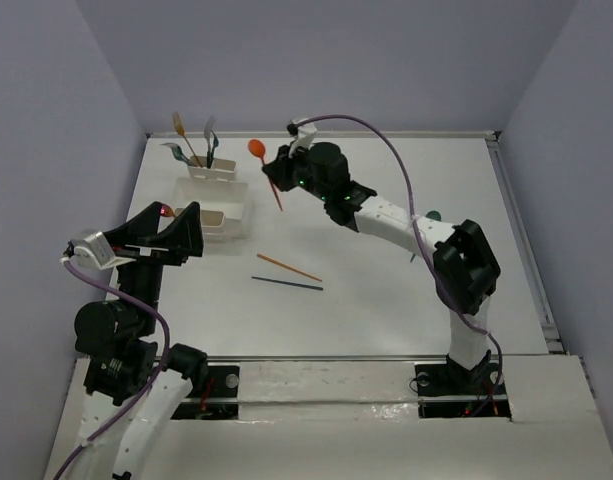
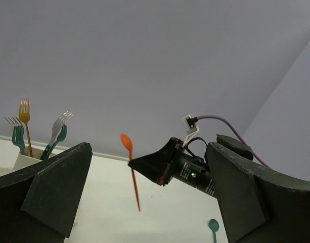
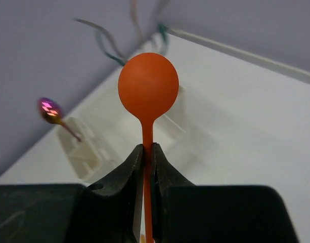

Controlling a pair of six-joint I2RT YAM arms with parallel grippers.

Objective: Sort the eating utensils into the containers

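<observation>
The robot's right gripper will next go to the left in the top view over the near bin [image 1: 212, 218] [image 3: 83, 150] and lower the orange spoon in, because another spoon stands there.
My right gripper [image 1: 276, 172] is shut on the thin handle of an orange spoon [image 1: 257, 148] and holds it upright in the air, bowl up, just right of the containers. The wrist view shows the jaws [image 3: 147, 152] pinching the handle below the bowl [image 3: 148, 86]. A narrow whitish bin [image 1: 211, 170] holds several upright forks [image 1: 178, 125]. A wider bin [image 1: 218, 205] stands in front of it. My left gripper [image 1: 172, 215] is open and empty, raised beside the wider bin. An orange stick [image 1: 289, 267] and a dark blue stick [image 1: 286, 284] lie mid-table.
A teal spoon [image 1: 431, 216] lies on the table at the right, partly hidden behind my right arm; it also shows in the left wrist view [image 2: 213, 225]. The table has a raised rim [image 1: 506, 200] along its right side and walls behind.
</observation>
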